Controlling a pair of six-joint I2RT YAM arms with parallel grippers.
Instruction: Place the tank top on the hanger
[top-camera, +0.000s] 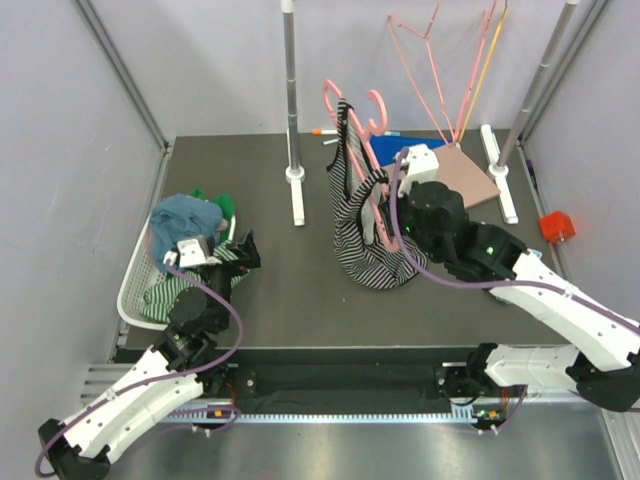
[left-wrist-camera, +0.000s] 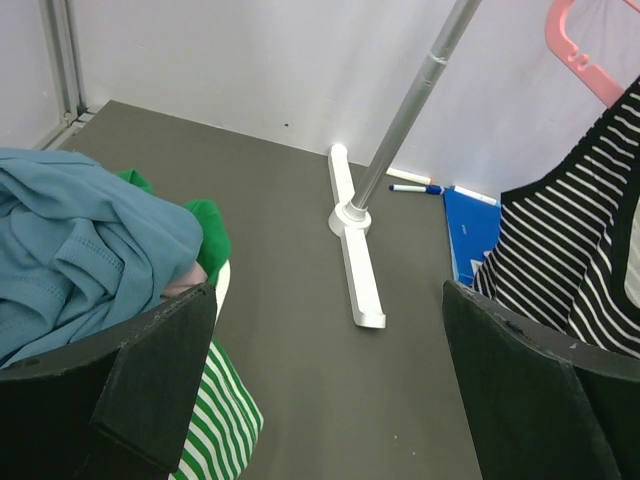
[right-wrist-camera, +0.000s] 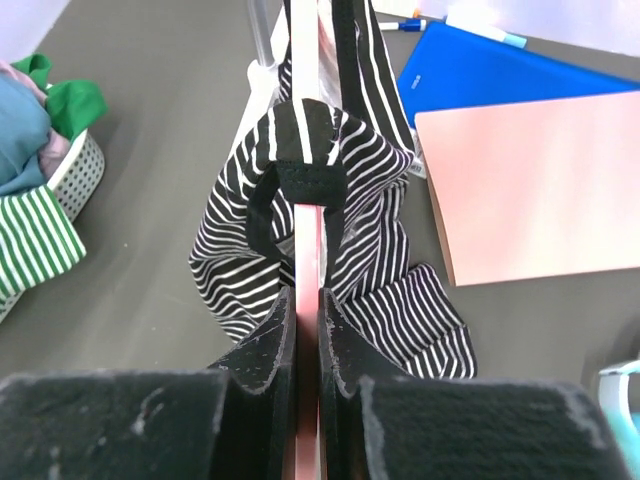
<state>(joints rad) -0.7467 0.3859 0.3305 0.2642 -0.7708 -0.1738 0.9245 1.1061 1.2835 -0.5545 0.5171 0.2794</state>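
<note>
The tank top already hangs on the hanger, so my right gripper will next lift the hanger up and outward to the gap between the rack poles and release it.
The pink hanger (top-camera: 333, 100) stands tilted above the table's middle, and the black-and-white striped tank top (top-camera: 358, 245) hangs from it, its lower part bunched on the table. My right gripper (top-camera: 392, 212) is shut on the hanger's lower arm. In the right wrist view the jaws pinch the hanger's thin pink edge (right-wrist-camera: 308, 255), my right gripper (right-wrist-camera: 308, 300) sitting just below a dark-edged strap of the tank top (right-wrist-camera: 235, 250) looped round it. My left gripper (top-camera: 243, 250) is open and holds nothing beside the basket. From the left wrist the tank top (left-wrist-camera: 585, 260) and hanger (left-wrist-camera: 580, 45) show far right.
A white basket (top-camera: 133, 285) at the left holds a teal cloth (top-camera: 185, 215) and a green-and-white striped garment (left-wrist-camera: 215, 430). Rack poles with white feet (top-camera: 296, 190) stand behind. Thin wire hangers (top-camera: 425, 60) hang at the back. A pink board (top-camera: 468, 175), a blue folder (right-wrist-camera: 480, 70) and a red block (top-camera: 556, 226) lie right.
</note>
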